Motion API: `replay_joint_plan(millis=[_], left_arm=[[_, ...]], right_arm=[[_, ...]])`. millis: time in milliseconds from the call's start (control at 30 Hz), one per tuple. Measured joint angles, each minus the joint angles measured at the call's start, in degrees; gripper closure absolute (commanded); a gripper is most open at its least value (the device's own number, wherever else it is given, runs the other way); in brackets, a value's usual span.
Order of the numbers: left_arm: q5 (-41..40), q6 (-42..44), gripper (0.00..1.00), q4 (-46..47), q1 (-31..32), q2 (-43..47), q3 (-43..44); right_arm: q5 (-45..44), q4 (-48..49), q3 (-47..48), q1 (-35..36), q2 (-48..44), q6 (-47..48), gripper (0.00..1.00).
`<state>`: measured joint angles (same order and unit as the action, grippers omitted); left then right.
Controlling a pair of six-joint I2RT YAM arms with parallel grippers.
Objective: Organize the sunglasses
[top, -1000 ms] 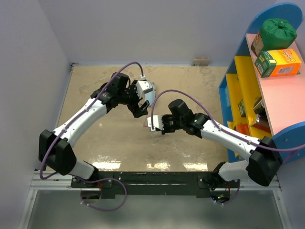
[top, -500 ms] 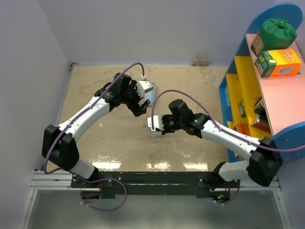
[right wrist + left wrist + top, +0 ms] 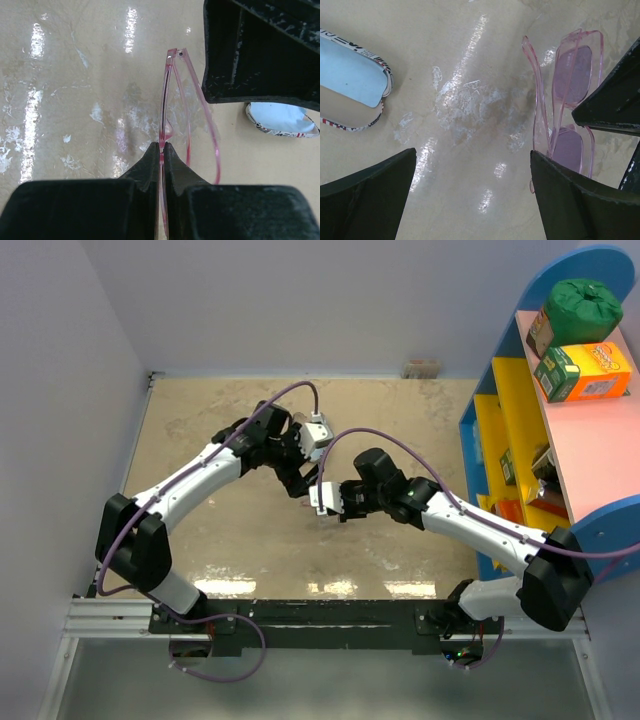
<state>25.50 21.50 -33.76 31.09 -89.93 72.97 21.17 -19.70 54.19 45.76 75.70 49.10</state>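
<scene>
My right gripper will next draw back and down, toward the base and clear of my left gripper, and release the sunglasses [image 3: 568, 95] on the bare tabletop below it.
The sunglasses [image 3: 568, 95], with a translucent pink frame and arms, are held edge-on just above the table. My right gripper [image 3: 161, 145] is shut on their frame; one arm [image 3: 202, 115] bows out to the right. In the top view the right gripper [image 3: 321, 502] sits mid-table, with the left gripper [image 3: 303, 483] right beside it. My left gripper [image 3: 472, 152] is open and empty, its right finger [image 3: 570, 195] next to the sunglasses. The right gripper's dark fingers [image 3: 612, 100] cover part of the lenses.
An open flag-print case [image 3: 384, 80] with a light blue cloth [image 3: 347, 72] in it lies on the table behind the sunglasses; it also shows in the right wrist view [image 3: 280, 120]. A blue and yellow shelf [image 3: 500, 420] with boxes stands at the right.
My left arm has swung right and nearer, bringing its open gripper right beside the right gripper and the sunglasses. The right arm has not moved.
</scene>
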Motion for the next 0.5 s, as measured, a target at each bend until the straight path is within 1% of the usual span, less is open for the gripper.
replay_joint_plan(millis=[500], left_arm=[[1.40,3.23,0.00,-2.69,2.82,-1.14,1.53]], right_arm=[[0.85,-0.48,-0.24,0.07,0.00,-0.02,1.00]])
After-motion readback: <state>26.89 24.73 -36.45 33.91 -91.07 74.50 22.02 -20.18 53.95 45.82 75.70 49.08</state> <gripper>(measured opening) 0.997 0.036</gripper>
